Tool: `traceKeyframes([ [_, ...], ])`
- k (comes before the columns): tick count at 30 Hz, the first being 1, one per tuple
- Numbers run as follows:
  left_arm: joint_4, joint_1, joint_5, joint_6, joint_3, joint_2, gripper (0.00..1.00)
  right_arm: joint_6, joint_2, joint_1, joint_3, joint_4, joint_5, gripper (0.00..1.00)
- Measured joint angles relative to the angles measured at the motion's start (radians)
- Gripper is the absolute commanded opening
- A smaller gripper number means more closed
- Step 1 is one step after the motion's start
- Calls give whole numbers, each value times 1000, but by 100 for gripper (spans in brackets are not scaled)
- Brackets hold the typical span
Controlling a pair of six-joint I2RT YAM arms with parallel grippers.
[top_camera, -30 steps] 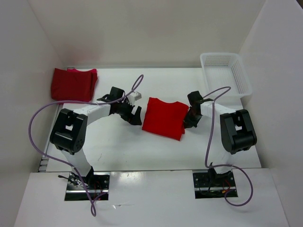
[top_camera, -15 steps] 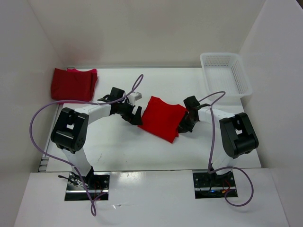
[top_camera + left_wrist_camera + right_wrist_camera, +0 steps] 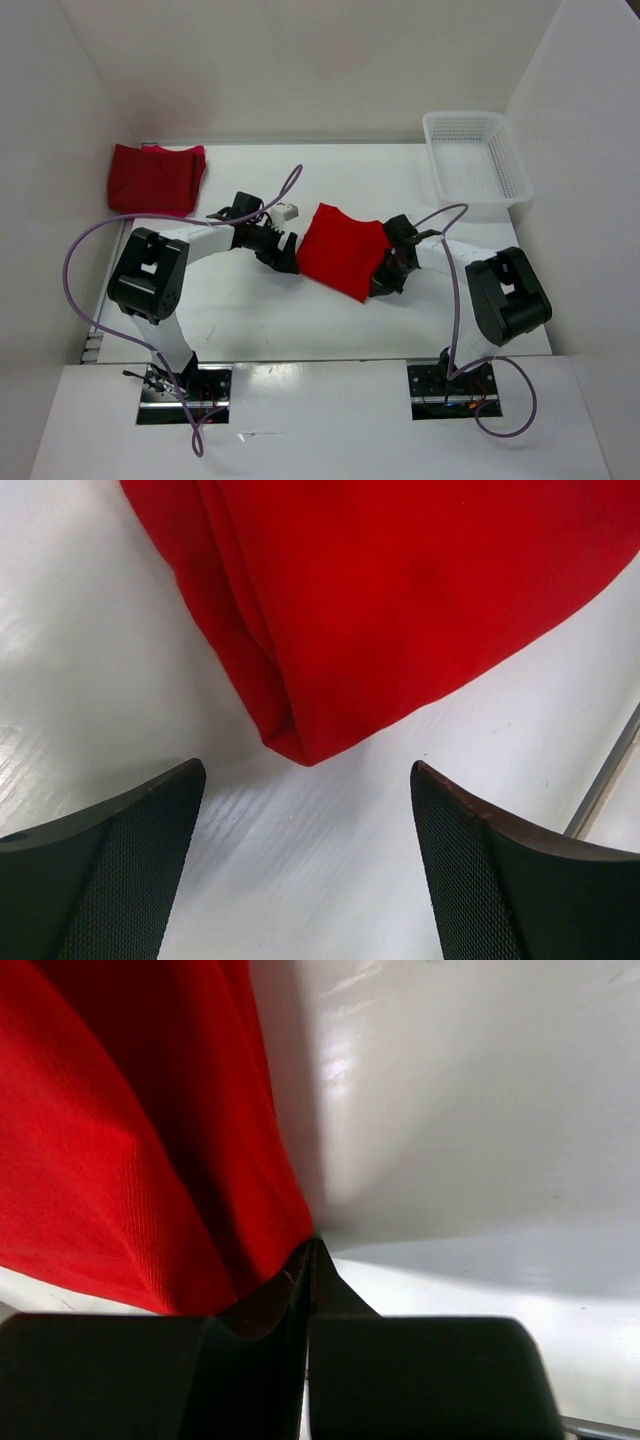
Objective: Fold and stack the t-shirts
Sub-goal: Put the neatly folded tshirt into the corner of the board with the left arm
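I will next move my left gripper outward past the t-shirt's corner onto its folded side edge's middle (image 3: 309, 234) (image 3: 220, 610), because that is outward and to the gripper's right in the top view.
A folded bright red t-shirt (image 3: 343, 250) lies mid-table, turned at an angle. My left gripper (image 3: 285, 250) stands open just left of it. In the left wrist view the shirt's folded corner (image 3: 400, 580) points into the gap ahead of the left gripper (image 3: 305, 770), with bare table between the fingers. My right gripper (image 3: 385, 275) is shut at the shirt's right side. In the right wrist view the closed tips of the right gripper (image 3: 312, 1242) touch the edge of the red cloth (image 3: 100, 1160), and nothing shows pinched between them. Darker red folded t-shirts (image 3: 155, 177) lie at the back left.
A white mesh basket (image 3: 475, 155) stands at the back right corner. White walls close in the table on the left, back and right. Purple cables loop from both arms over the table (image 3: 250, 310).
The bright red shirt has slid left and turned, with the shut right gripper moving left behind it. The left gripper shifted slightly and its jaws narrowed a little.
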Motion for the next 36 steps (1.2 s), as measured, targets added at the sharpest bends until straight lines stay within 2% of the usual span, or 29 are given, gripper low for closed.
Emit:
traceKeyframes([
  [5,-68,0,17,14,32,0,100,-1,-4,8,2,-19,11,0],
  [9,-140,2,16,28,158,0,100,-8,-39,10,2,-98,49,2],
  [11,-145,3,4,28,229,0,100,-11,-80,10,2,-144,57,22],
  [12,-144,3,-3,28,258,1,100,-9,-103,10,3,-165,62,26],
  [15,-153,4,-14,28,355,40,100,-11,-177,10,27,-246,88,34],
  [18,-176,4,-8,29,469,157,100,-11,-235,11,66,-312,132,39],
  [24,-251,0,-40,33,542,347,100,5,-285,11,112,-383,186,42],
  [36,-296,-57,-44,73,578,367,100,27,-362,12,142,-441,240,43],
])
